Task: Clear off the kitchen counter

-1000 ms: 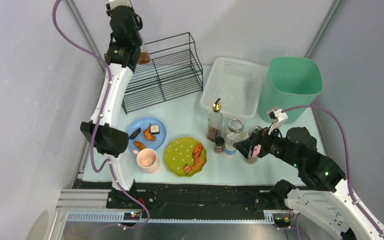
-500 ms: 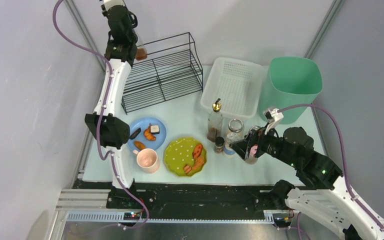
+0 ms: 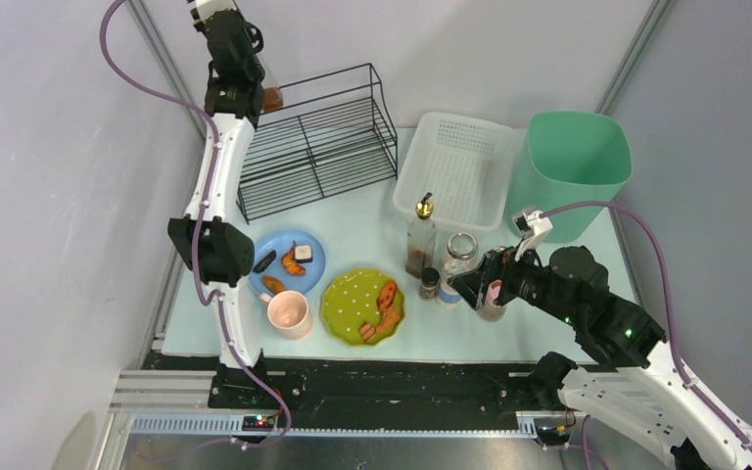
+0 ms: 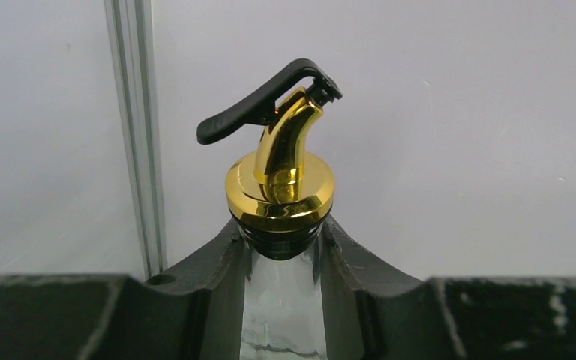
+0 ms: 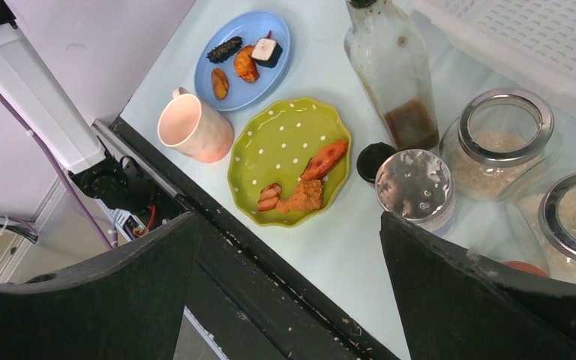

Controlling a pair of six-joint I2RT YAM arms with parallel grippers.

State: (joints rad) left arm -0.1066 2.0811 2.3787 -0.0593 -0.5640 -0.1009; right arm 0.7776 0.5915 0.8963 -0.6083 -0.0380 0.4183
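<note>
My left gripper needs to move to its right in the top view next, lower the bottle onto the rack's empty upper shelf (image 3: 313,122) below and let go of it.
The kitchen counter (image 3: 362,220) is the pale mint tabletop. My left gripper (image 3: 221,16) is raised high at the back left, over the black wire rack's (image 3: 318,142) top left corner. In the left wrist view it (image 4: 281,259) is shut on the neck of a glass bottle (image 4: 281,315) with a gold pourer (image 4: 280,176). My right gripper (image 3: 475,289) is open and empty, hovering above the jars at the counter's right front. In the right wrist view its (image 5: 286,217) jaws stand wide apart over the counter's front edge.
On the counter: a blue plate (image 3: 289,262) with food, pink mug (image 3: 288,313), green dotted plate (image 3: 362,305), sauce bottle (image 3: 420,240), small dark-capped jar (image 3: 430,283), glass jars (image 3: 458,253). White basket (image 3: 455,166) and green bin (image 3: 570,166) stand behind.
My left arm has moved the bottle slightly back and to the left above the rack. My right gripper has shifted a little left and away over the jars.
</note>
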